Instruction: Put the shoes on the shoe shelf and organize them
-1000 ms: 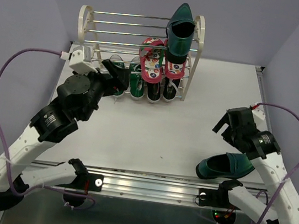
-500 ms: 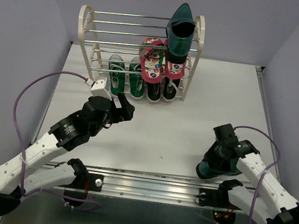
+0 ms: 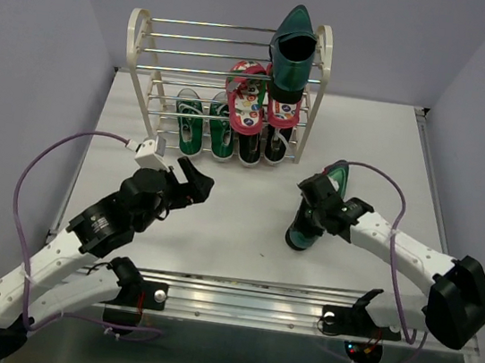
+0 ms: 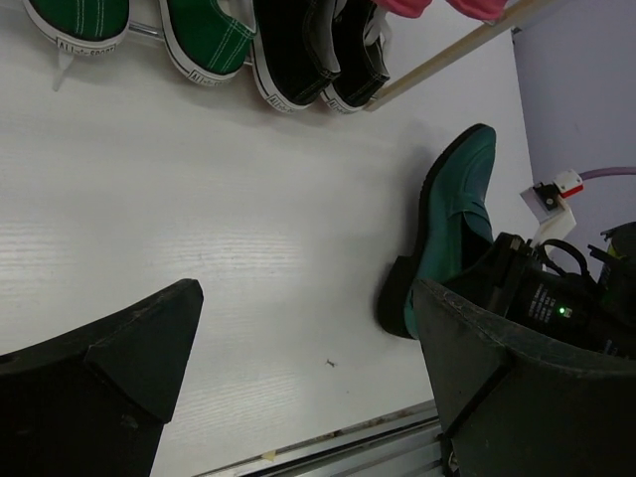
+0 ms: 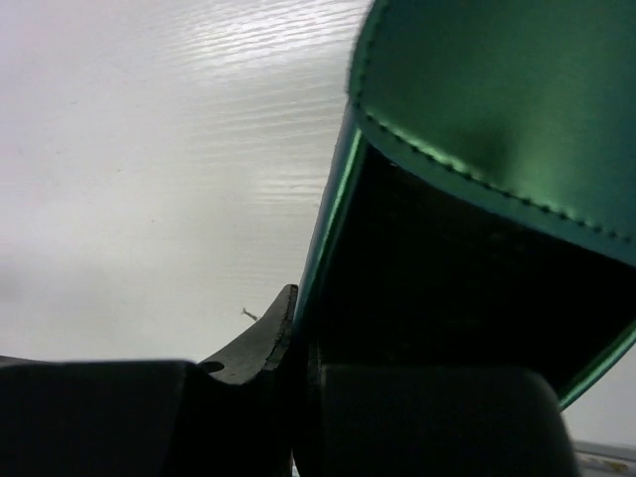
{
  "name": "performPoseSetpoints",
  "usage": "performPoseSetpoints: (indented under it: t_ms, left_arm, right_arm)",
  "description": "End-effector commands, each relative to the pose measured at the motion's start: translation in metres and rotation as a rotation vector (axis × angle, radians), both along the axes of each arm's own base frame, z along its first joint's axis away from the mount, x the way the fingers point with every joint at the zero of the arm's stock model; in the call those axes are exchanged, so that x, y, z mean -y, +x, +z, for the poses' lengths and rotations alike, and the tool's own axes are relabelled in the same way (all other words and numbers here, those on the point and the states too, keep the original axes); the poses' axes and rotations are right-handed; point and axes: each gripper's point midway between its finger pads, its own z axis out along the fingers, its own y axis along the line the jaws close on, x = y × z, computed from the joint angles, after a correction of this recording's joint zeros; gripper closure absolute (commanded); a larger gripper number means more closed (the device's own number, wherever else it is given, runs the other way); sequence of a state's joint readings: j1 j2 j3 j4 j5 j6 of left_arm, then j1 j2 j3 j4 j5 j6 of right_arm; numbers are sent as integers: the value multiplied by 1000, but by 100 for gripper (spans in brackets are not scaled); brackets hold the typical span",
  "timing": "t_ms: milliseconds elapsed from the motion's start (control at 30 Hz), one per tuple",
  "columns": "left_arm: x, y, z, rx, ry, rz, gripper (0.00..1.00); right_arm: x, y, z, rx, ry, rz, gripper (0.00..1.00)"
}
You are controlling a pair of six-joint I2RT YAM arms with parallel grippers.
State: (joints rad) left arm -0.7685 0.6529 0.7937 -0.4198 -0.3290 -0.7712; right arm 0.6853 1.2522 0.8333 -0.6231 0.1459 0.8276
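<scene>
My left gripper goes right in the top view and down onto the held loafer's facing rim [image 4: 459, 241] next, because the shoe shelf's empty upper rods lie on this arm's side.
The shoe shelf [image 3: 137, 40] stands at the back of the table. One dark teal loafer [image 3: 293, 49] stands upright on its right end, above the red-pink flip-flops [image 3: 247, 101]. Green sneakers [image 3: 187, 129] and black sneakers [image 3: 261, 145] sit in the bottom tier. My right gripper [image 3: 319, 203] is shut on the rim of the other teal loafer [image 3: 301, 231], right of the table's centre. In the right wrist view the loafer's wall [image 5: 477, 99] is pinched in that gripper [image 5: 303, 368]. My left gripper [image 3: 190, 183] is open and holds nothing, in front of the shelf. Its wrist view shows the gripper [image 4: 306, 298] and the held loafer [image 4: 452, 209].
A small speck [image 4: 331, 363] lies on the white table near the front metal rail [image 3: 235, 300]. Purple walls close in the table at the back and sides. The right arm's cable [image 3: 387, 179] loops above the table.
My right gripper shut on the teal loafer at the front right edge and carried it left toward the centre. My left arm drew back from the shelf's bottom tier.
</scene>
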Motion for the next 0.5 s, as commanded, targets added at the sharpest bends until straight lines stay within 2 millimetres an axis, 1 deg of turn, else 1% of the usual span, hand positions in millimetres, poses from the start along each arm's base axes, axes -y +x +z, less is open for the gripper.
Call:
performPoseSetpoints:
  t_ms: [0, 33, 67, 100, 133, 167, 200, 233, 300, 333, 400, 433, 467]
  left_arm:
    - [3, 0, -10, -33, -25, 9, 1]
    - [5, 0, -12, -39, -35, 9, 1]
    - [7, 0, -19, -57, -29, 8, 1]
    - [8, 1, -23, -71, -29, 11, 1]
    - [9, 2, -28, -86, -26, 17, 1]
    - [10, 3, -33, -105, -29, 25, 1]
    - [14, 3, -43, -135, -13, 18, 1]
    - [17, 4, -46, -146, -10, 8, 1]
    - [26, 5, -56, -171, -7, -18, 1]
    - [31, 7, -55, -165, -22, -29, 1]
    - [39, 6, -60, -180, -29, -58, 1]
    - [42, 8, -58, -168, -46, -65, 1]
    - [45, 8, -58, -170, -52, -74, 1]
  right_arm:
    - [-50, 32, 21, 140, 133, 33, 99]
    - [-65, 32, 26, 156, 147, 61, 98]
    - [-72, 31, 26, 155, 145, 79, 96]
    - [-79, 31, 19, 140, 128, 94, 94]
    - [-87, 27, 18, 135, 126, 117, 89]
    - [-93, 30, 21, 137, 137, 122, 80]
    - [-97, 31, 20, 131, 143, 131, 70]
    - [-101, 28, 17, 116, 140, 149, 59]
    - [-104, 29, 21, 125, 147, 158, 47]
    - [-102, 28, 28, 137, 156, 158, 38]
    - [-98, 29, 39, 160, 159, 148, 27]
    - [-91, 27, 47, 173, 150, 133, 1]
    - [-87, 27, 52, 180, 146, 120, 0]
